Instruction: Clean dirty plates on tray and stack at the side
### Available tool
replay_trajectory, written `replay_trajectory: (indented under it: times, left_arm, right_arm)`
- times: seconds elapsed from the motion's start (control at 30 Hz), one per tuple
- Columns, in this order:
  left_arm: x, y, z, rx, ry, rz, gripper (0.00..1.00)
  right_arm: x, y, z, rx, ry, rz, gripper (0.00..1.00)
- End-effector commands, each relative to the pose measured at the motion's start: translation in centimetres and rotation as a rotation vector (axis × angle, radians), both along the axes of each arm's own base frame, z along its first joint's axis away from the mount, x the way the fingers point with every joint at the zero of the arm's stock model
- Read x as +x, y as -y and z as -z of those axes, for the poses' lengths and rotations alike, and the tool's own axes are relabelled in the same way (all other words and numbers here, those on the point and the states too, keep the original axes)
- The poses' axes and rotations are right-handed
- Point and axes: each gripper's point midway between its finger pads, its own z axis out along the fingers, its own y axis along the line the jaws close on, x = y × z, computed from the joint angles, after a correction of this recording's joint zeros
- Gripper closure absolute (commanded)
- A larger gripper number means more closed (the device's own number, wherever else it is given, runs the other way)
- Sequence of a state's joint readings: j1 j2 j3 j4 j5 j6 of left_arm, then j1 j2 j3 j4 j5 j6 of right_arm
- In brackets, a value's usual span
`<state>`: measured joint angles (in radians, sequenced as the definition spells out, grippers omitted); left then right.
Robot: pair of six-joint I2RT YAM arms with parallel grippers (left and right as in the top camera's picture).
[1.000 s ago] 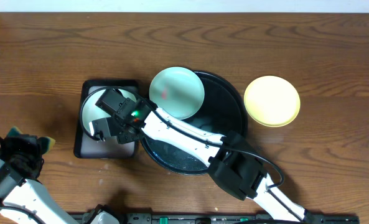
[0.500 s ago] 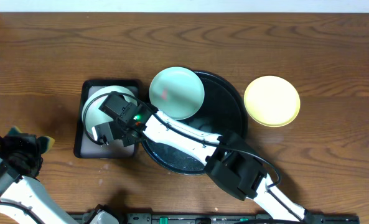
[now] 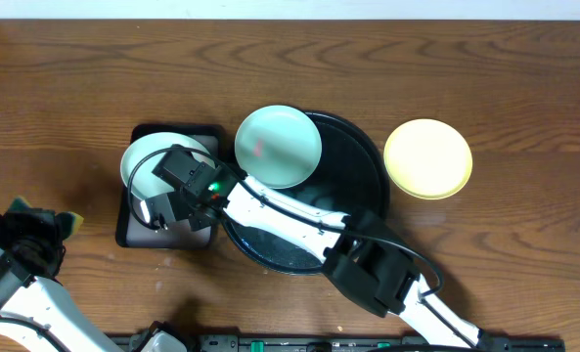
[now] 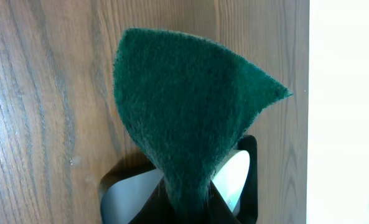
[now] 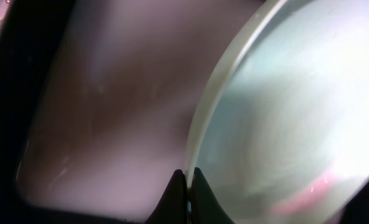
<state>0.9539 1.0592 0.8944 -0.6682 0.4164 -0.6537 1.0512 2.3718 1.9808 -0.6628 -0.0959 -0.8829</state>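
Note:
The yellow plate [image 3: 426, 158] is past the round tray, to my right gripper's right in the overhead view, so I will next lift it, move across, lower onto the plate and release.
One mint-green plate [image 3: 141, 162] lies tilted in the small rectangular tray, and my right gripper [image 3: 160, 207] is shut on its rim. Close up, the closed gripper [image 5: 187, 180] pinches the pale edge of that plate [image 5: 296, 124], which carries a reddish smear. A second mint plate [image 3: 278, 145], with a small red mark, rests on the upper left of the round black tray [image 3: 360, 186]. The yellow plate [image 3: 426, 158] sits on the table to the right of the tray. At the lower left my left gripper [image 3: 45, 228] is shut on a green scouring sponge [image 4: 184, 118], jaws [image 4: 187, 202] squeezing its lower end.
The rectangular black tray [image 3: 131, 235] with a whitish inside [image 5: 109, 124] stands left of the round tray. My right arm [image 3: 290, 210] stretches across the round tray from the lower right. Bare wooden table [image 3: 270, 59] lies behind the trays.
My right gripper has shut on the rim of the mint plate in the rectangular tray, and that plate has shifted a little to the left. The left arm has barely moved.

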Motion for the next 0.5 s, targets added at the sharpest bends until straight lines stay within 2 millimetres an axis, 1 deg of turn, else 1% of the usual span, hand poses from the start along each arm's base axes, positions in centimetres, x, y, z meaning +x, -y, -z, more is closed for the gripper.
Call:
replay_trajectory:
  times: [0.0, 0.1, 0.2, 0.27, 0.33, 0.47]
  left_arm:
    - [0.0, -0.2, -0.3, 0.018, 0.006, 0.005, 0.92]
    - [0.1, -0.3, -0.3, 0.02, 0.008, 0.006, 0.92]
    - [0.0, -0.2, -0.5, 0.025, 0.011, 0.006, 0.92]
    - [0.0, -0.2, -0.7, 0.032, 0.016, 0.006, 0.93]
    - [0.0, -0.1, -1.0, 0.04, 0.021, 0.006, 0.92]
    - [-0.1, 0.0, -1.4, 0.054, 0.031, 0.006, 0.92]
  right_arm:
    - [0.7, -0.2, -6.1, 0.094, 0.058, 0.018, 0.99]
    - [1.4, -0.2, -8.5, 0.153, 0.058, 0.071, 0.99]
    - [2.8, -0.1, -10.7, 0.228, 0.049, 0.154, 0.99]
    - [3.6, 0.1, -11.5, 0.265, 0.026, 0.2, 0.99]
    - [3.7, 0.3, -12.0, 0.305, -0.048, 0.223, 0.99]
    - [3.3, 0.5, -12.7, 0.392, -0.289, 0.284, 0.99]
